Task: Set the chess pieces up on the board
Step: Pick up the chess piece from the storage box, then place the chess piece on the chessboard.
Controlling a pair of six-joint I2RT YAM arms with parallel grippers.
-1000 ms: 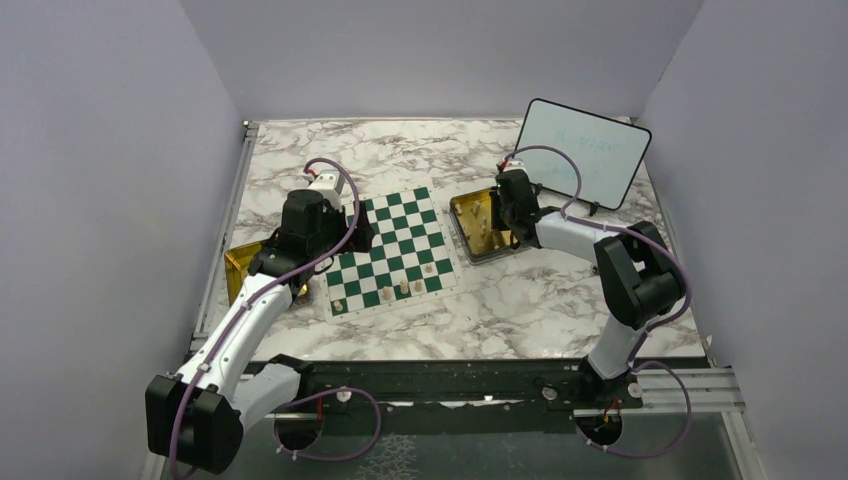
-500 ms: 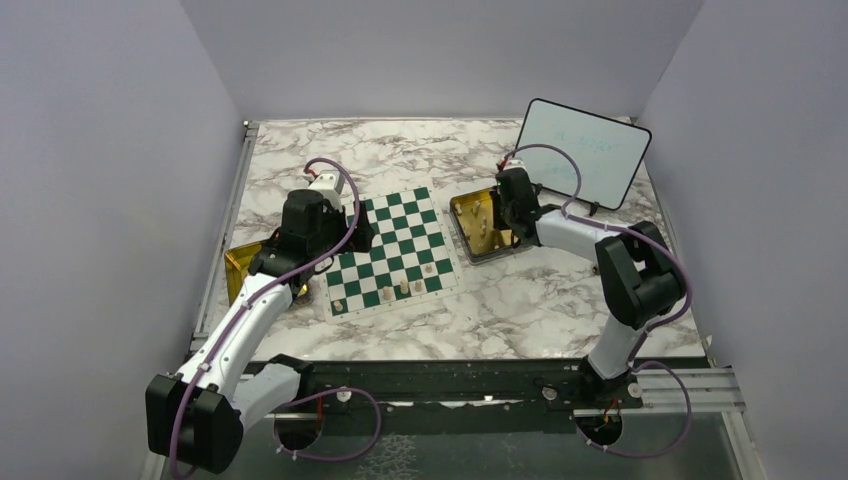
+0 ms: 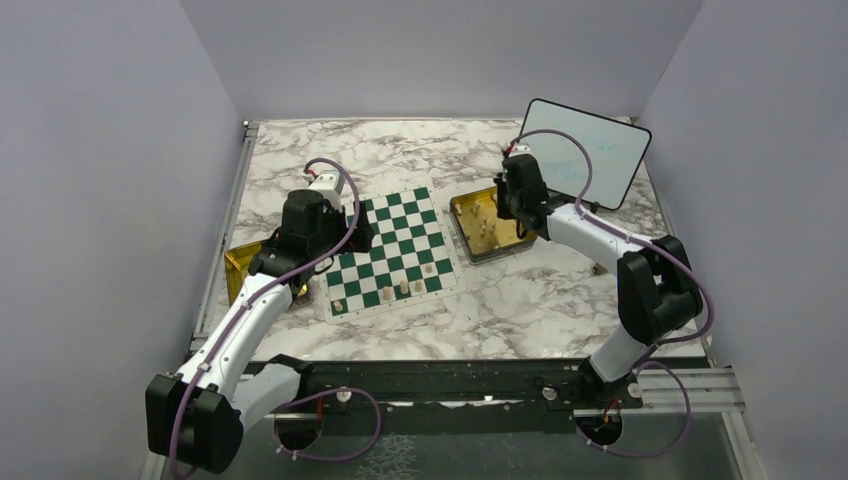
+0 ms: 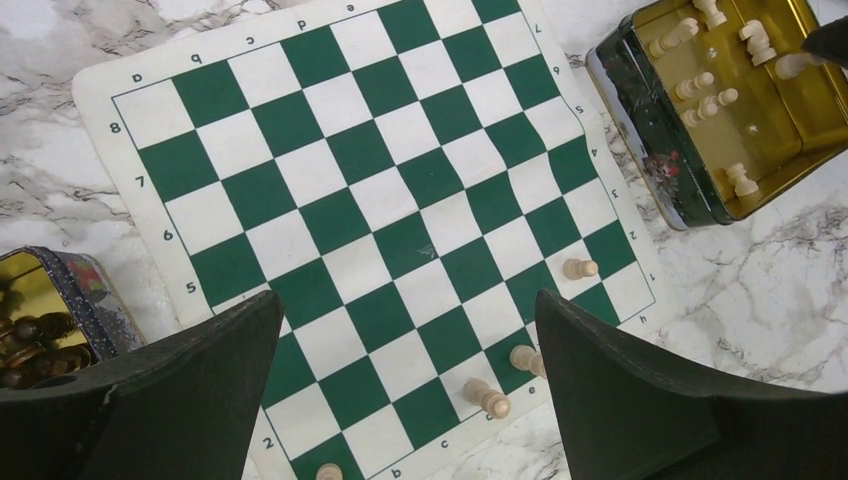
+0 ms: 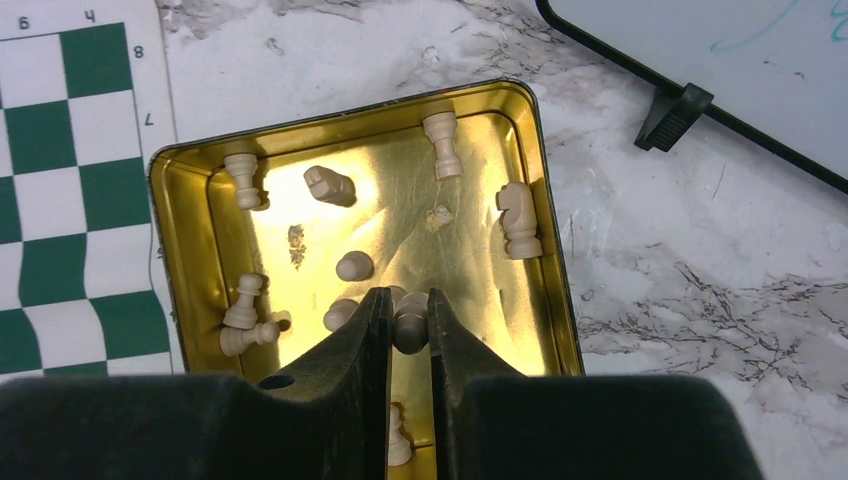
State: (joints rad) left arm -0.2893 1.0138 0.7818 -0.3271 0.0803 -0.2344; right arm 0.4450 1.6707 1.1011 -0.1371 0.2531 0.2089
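My right gripper swings back and to its left in the top view next, lowers and releases, since the board's near row has its empty c square there.
The green-and-white board (image 3: 395,250) lies mid-table with a few cream chess pieces (image 3: 404,287) along its near edge. My left gripper (image 3: 312,222) hovers open over the board's left side; in the left wrist view its jaws (image 4: 408,300) stand wide apart above the board (image 4: 330,190), and pieces (image 4: 485,397) stand near row 1. My right gripper (image 3: 520,195) hangs over a gold tin (image 3: 462,212). In the right wrist view it (image 5: 409,318) is shut on a cream chess piece (image 5: 408,328), above several loose pieces (image 5: 518,220) in the tin (image 5: 160,200).
A second gold tin (image 3: 236,268) sits left of the board, holding dark pieces (image 4: 30,345). A framed whiteboard (image 3: 585,150) leans at the back right, its foot (image 5: 678,112) close to the right tin. Grey walls enclose the marble table (image 3: 520,300).
My right gripper has risen and drawn back a little from the tin floor, holding a cream piece; its elbow shifted right. The left arm has not moved.
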